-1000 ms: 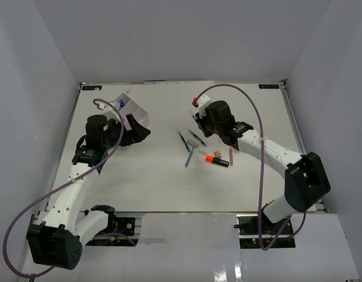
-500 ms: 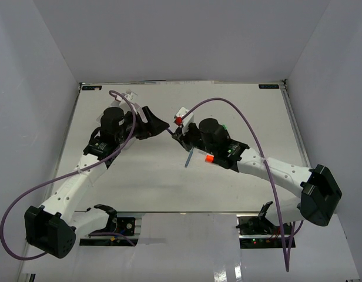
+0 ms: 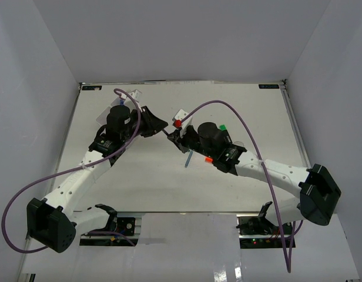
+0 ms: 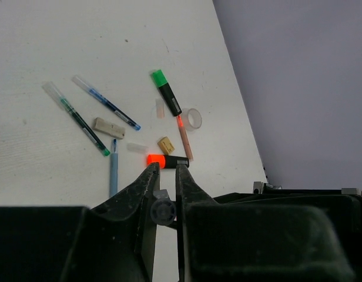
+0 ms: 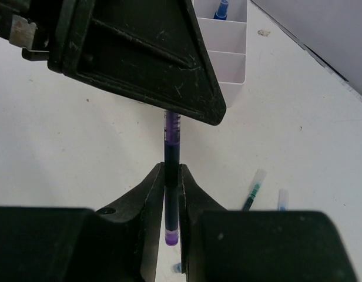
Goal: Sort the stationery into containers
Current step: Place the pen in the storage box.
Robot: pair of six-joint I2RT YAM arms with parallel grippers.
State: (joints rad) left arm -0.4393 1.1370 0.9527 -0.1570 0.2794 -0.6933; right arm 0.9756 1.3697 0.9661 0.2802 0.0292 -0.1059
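The robot will next move its left gripper to the left in the top view and down to let go of the pen in the white divided tray (image 3: 105, 115), since the tray holds an item with a blue cap.
A purple pen (image 5: 171, 141) hangs above the table between both grippers. My right gripper (image 5: 171, 167) is shut on its lower part. Its upper end runs under my left gripper (image 5: 140, 59). In the left wrist view the pen's round end (image 4: 163, 211) sits pinched between the narrow jaws of my left gripper (image 4: 165, 167). From above, the left gripper (image 3: 163, 126) and the right gripper (image 3: 174, 134) meet at mid-table. The white divided tray (image 5: 228, 41) stands behind, a blue-capped item in one compartment.
On the table below lie a green highlighter (image 4: 167, 93), an orange highlighter (image 4: 167, 160), a clear tape ring (image 4: 193, 118), a pink pen (image 4: 184, 138), two erasers (image 4: 108, 127), and three thin pens (image 4: 104, 110). In the top view my left arm covers most of the tray.
My left arm swung from the tray toward the centre. My right arm carried the pen left to meet it. The left jaws went from wide open to closed on the pen.
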